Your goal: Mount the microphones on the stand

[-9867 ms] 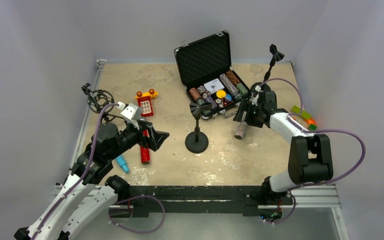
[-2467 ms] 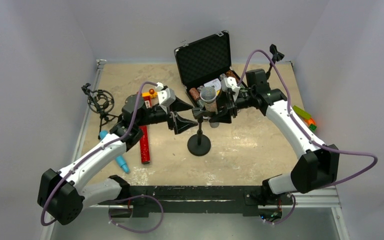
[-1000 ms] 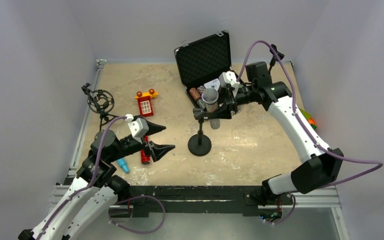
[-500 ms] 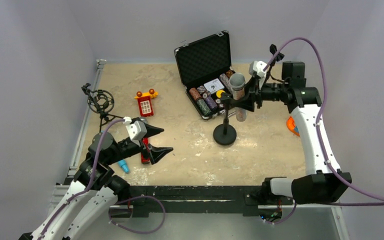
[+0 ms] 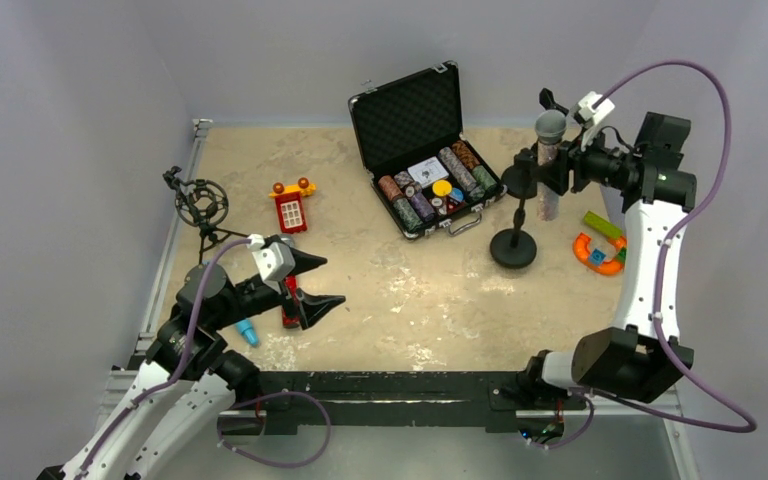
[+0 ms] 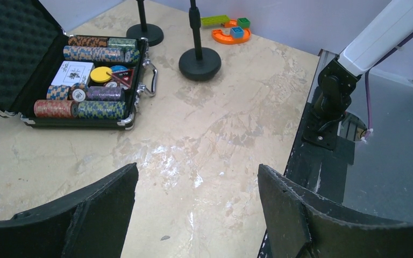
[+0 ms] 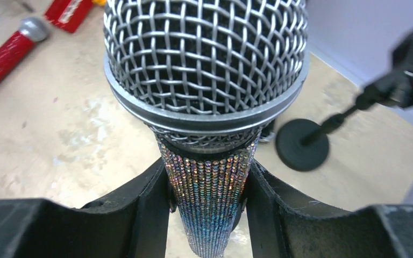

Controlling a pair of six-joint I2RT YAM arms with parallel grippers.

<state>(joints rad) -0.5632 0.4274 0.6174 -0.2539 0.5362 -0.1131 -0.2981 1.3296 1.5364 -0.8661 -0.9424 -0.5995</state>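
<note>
The second stand is crowding the microphone, so I will next move my right gripper toward the table's side edge, to its right in the top view, and let go.
My right gripper [image 5: 552, 170] [image 7: 209, 177] is shut on the silver glitter microphone [image 5: 548, 160] [image 7: 211, 188] and holds it upright, mesh head up. The microphone sits at the clip of a black stand [image 5: 514, 247], whose round base rests on the table's right side. My left gripper [image 5: 318, 281] [image 6: 196, 177] is open and empty above the near left floor. The red glitter microphone [image 5: 288, 305] [image 7: 8, 51] lies under it, partly hidden. The light-blue microphone [image 5: 246, 330] lies beside the left arm.
An open case of poker chips [image 5: 430, 175] [image 6: 80, 75] stands at the back middle. A second stand [image 5: 550, 102] [image 7: 304, 144] is at the back right. A red toy phone [image 5: 291, 208], a shock-mount stand [image 5: 200, 205] and orange and green toys [image 5: 600, 252] lie around.
My right gripper has moved right and back with the silver microphone, and the stand has moved with it from the middle to the right side. The left arm has stayed put.
</note>
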